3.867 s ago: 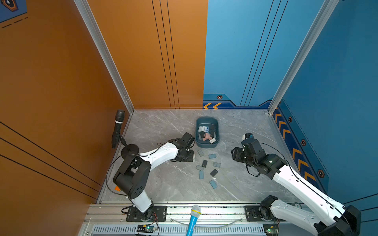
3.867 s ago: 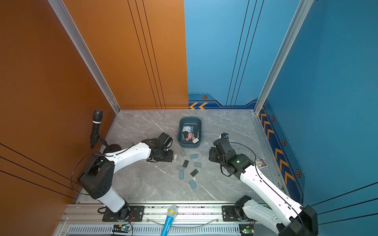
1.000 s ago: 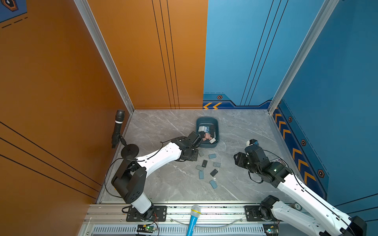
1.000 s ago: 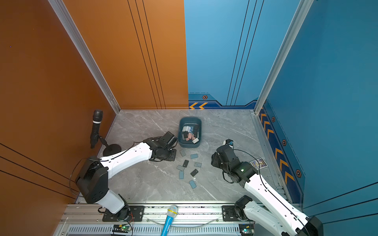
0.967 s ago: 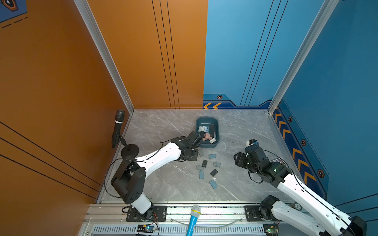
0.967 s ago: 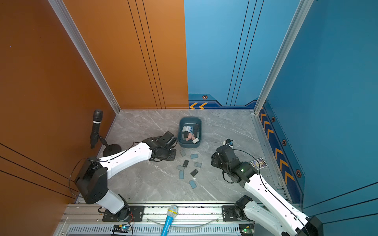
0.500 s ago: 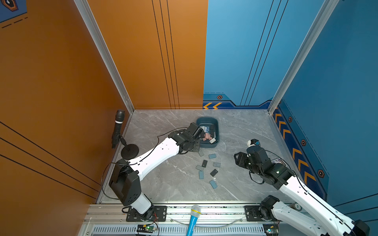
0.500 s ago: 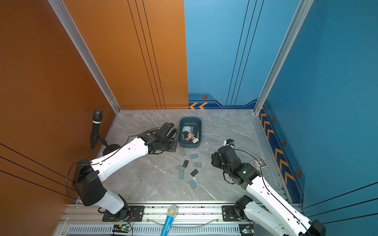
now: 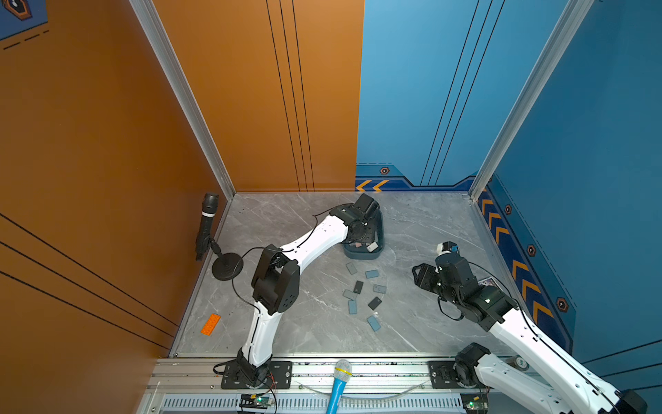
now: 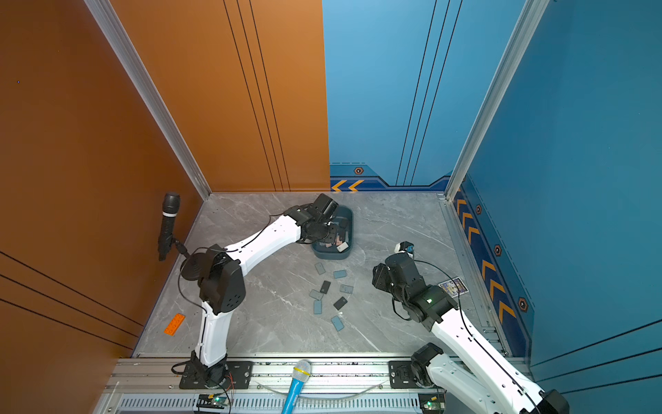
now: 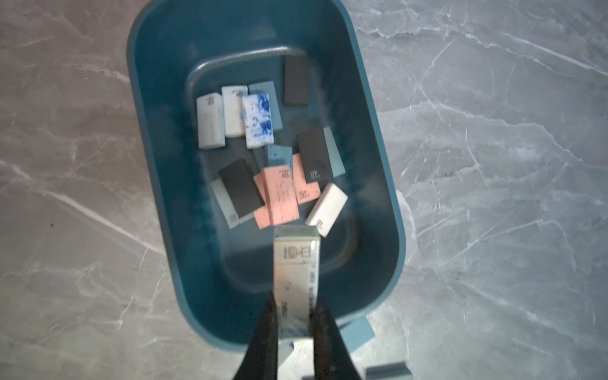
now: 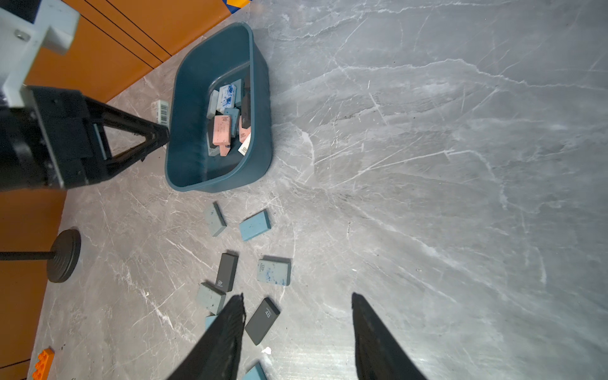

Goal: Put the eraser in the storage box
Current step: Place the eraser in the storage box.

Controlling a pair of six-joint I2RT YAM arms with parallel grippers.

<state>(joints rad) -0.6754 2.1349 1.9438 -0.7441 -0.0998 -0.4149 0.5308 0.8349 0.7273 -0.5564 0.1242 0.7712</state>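
I should move the white eraser [image 11: 296, 260] outward with my left gripper, over the bare bottom of the box in the gap [image 11: 287, 122] next to the blue-stained eraser, and let go of it.
The storage box [image 9: 380, 247] [image 10: 350, 233], a dark teal tub, stands at the back middle of the grey floor with several erasers inside. In the left wrist view my left gripper [image 11: 293, 316] is shut on a white eraser [image 11: 296, 260] with blue print, held over the box's near end [image 11: 184, 296]. The right wrist view shows that gripper [image 12: 163, 135] at the box's rim [image 12: 171, 158]. My right gripper [image 12: 297, 296] [image 9: 419, 276] hangs open and empty above the floor, right of several loose erasers [image 9: 372, 274]. A dark eraser [image 12: 262, 320] lies beside one finger.
A black microphone stand [image 9: 227, 266] is at the left wall. An orange brick [image 9: 210, 323] lies front left, a blue microphone [image 9: 338, 383] on the front rail, and a printed card [image 10: 453, 286] near the right wall. Walls close in three sides.
My left arm has swung from the floor left of the box up and over it, carrying the eraser. The right arm has barely moved.
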